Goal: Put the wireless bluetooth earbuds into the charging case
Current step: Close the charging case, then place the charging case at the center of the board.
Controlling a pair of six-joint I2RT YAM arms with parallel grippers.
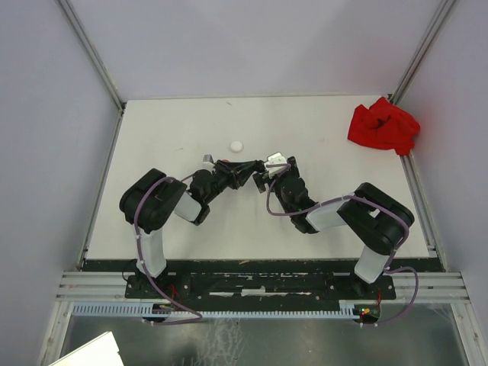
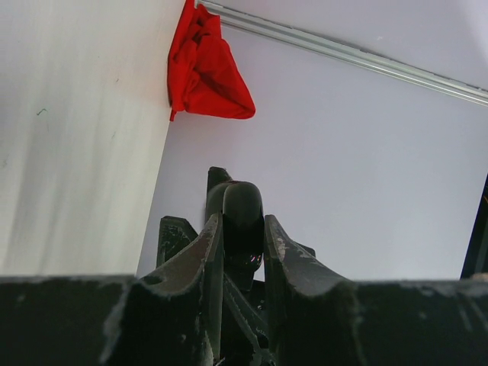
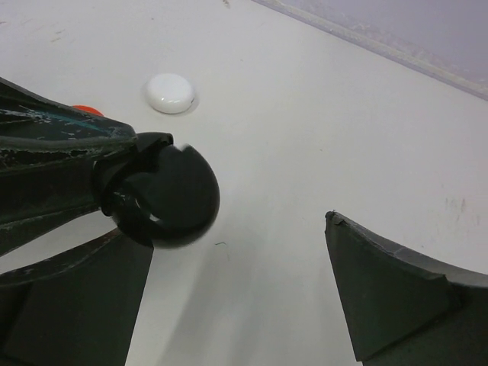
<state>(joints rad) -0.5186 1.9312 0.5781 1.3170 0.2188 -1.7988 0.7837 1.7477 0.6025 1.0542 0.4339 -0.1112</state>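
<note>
The black case goes down and outward with my left gripper next and is released on the bare tabletop (image 1: 252,155) beside the white round case, which lies below and slightly outward of the gripper.
My left gripper (image 1: 242,169) is shut on a glossy black round charging case (image 3: 164,194), held just above the table. In the left wrist view the case (image 2: 242,210) sits edge-on between the two fingers. My right gripper (image 3: 236,229) is open with nothing between its fingers, and the black case hangs just beyond its left fingertip. In the top view the right gripper (image 1: 265,171) meets the left one at mid-table. The earbuds are hidden or out of view. A small orange-red thing (image 3: 85,110) peeks over the left gripper; I cannot tell what it is.
A small white round case (image 1: 236,145) lies closed on the table just behind the two grippers, also visible from the right wrist (image 3: 171,93). A crumpled red cloth (image 1: 383,126) lies at the far right corner against the wall (image 2: 206,69).
</note>
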